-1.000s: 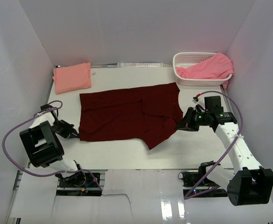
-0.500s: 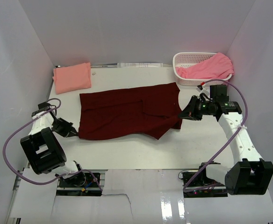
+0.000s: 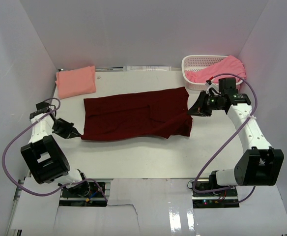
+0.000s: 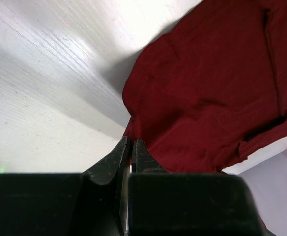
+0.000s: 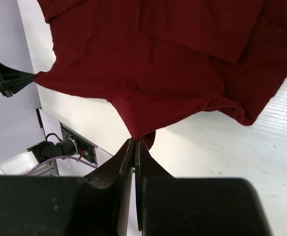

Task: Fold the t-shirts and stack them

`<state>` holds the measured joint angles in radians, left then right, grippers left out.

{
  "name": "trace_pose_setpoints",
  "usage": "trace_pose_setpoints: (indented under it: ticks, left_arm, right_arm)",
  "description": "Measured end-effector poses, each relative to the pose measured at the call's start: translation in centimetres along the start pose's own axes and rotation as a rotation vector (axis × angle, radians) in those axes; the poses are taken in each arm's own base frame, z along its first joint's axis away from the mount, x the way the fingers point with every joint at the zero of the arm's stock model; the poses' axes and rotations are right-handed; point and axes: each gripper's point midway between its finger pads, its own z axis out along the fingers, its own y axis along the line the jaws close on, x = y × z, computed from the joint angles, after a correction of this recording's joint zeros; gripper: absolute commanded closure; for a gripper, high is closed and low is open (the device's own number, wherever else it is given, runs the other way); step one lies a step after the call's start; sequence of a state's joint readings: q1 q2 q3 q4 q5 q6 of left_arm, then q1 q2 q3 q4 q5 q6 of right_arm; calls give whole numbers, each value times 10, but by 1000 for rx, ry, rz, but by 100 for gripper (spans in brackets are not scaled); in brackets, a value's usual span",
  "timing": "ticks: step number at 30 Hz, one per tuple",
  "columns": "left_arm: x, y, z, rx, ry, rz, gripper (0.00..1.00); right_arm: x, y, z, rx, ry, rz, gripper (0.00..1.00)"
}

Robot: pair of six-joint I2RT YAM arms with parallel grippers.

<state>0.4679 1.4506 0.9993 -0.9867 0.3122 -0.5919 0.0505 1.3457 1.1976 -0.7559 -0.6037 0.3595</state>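
Observation:
I need to carry the near edge, which is still unfolded, outward to the maroon far corner near the salmon-peach t-shirt and let go, since that corner lies outward of my left gripper.
A dark maroon t-shirt lies spread across the middle of the table. My left gripper is shut on its near left corner. My right gripper is shut on a pinched corner of the same maroon t-shirt at the right side, lifting that part a little. The cloth hangs stretched between the two grips. A folded salmon-peach t-shirt rests at the back left. A brighter pink t-shirt lies crumpled in the basket.
A white lattice basket stands at the back right corner. White walls close in the table on three sides. Purple cables loop off both arms. The right arm's cable hangs near the basket.
Both grippers have carried the maroon shirt's near edge toward the back. The hanging flap near the front is gone, and the shirt is now a narrower band. The right arm has swung toward the basket.

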Motion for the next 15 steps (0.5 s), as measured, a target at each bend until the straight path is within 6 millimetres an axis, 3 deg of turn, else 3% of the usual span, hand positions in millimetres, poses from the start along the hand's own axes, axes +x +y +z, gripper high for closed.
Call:
trace_pose_setpoints:
  ticks: [15]
  left_arm:
    - [-25,-22,1,12,8,-44,100]
  right_arm:
    - [-38,-2,11,6,-18,-2,92]
